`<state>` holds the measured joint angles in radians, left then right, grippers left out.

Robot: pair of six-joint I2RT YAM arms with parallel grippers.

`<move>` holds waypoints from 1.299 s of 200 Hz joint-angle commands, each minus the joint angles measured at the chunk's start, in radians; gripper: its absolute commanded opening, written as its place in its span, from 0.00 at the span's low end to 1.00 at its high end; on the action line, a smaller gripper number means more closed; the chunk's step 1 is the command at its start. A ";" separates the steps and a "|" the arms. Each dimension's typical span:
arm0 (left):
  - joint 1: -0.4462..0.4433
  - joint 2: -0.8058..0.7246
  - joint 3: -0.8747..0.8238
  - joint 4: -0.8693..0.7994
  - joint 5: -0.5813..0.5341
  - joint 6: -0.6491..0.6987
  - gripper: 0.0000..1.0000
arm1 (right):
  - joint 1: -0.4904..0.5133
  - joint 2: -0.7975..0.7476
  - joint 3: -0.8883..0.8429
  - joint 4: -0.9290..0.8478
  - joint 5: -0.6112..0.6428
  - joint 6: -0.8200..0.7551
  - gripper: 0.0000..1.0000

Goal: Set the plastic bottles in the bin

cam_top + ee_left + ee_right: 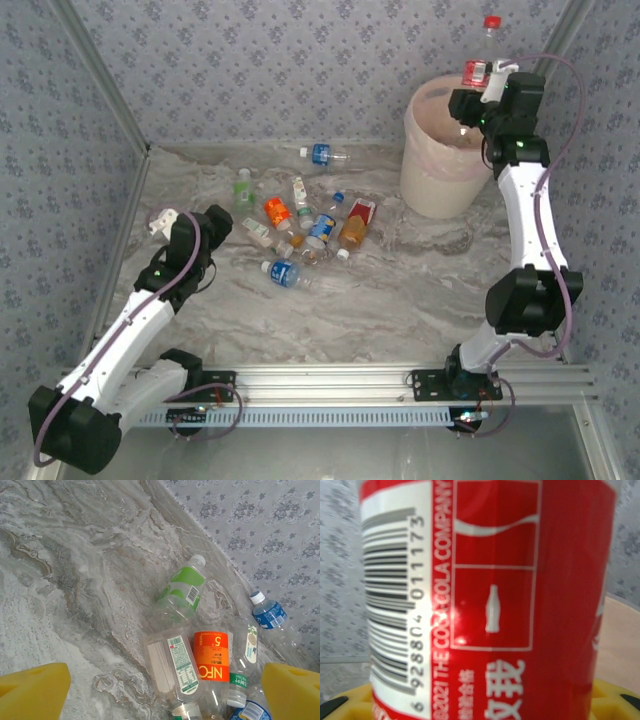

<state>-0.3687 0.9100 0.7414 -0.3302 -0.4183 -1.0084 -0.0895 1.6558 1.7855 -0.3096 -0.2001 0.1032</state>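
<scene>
The bin's opening (440, 116) is below and toward the heap, so my right gripper next needs to lower the bottle that way, a little farther outward, and release it.
Several plastic bottles (300, 225) lie in a loose heap on the marble table. My left gripper (222, 228) hovers at the heap's left edge, open and holding nothing. In the left wrist view its yellow fingertips (32, 692) frame a clear white-labelled bottle (172, 662), with an orange-labelled bottle (212, 655) and a green-labelled bottle (182, 592) beyond. My right gripper (480, 85) is shut on a red-labelled bottle (478, 70) with a red cap, held upright above the far rim of the bin (435, 185). That bottle's red label (520, 605) is pressed close between my right gripper's (480, 702) yellow fingers.
A blue-labelled bottle (322, 154) lies alone near the back wall, left of the bin. Patterned walls close the table at the back and both sides. Bare marble stretches in front of the heap toward the rail (330, 385) at the arm bases.
</scene>
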 commanded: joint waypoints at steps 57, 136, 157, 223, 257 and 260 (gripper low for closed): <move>0.016 -0.011 -0.013 -0.029 0.009 -0.017 0.98 | -0.009 0.168 0.108 0.015 -0.110 0.012 0.56; 0.019 -0.026 -0.025 -0.046 0.003 -0.022 0.98 | -0.004 0.208 0.082 0.100 -0.240 0.023 0.87; 0.021 -0.019 -0.027 -0.037 0.007 -0.024 0.98 | -0.013 0.196 0.070 0.108 -0.303 0.024 0.92; 0.022 0.007 -0.023 -0.037 0.032 -0.021 0.98 | -0.012 0.123 0.004 0.132 -0.285 0.060 0.95; 0.024 0.024 -0.019 -0.032 0.039 -0.021 0.98 | -0.009 0.060 -0.044 0.147 -0.242 0.105 1.00; 0.024 0.027 -0.019 -0.031 0.041 -0.020 0.98 | -0.009 0.053 -0.048 0.148 -0.237 0.110 1.00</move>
<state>-0.3531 0.9245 0.7246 -0.3492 -0.3889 -1.0229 -0.0982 1.7847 1.7634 -0.1982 -0.4679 0.1658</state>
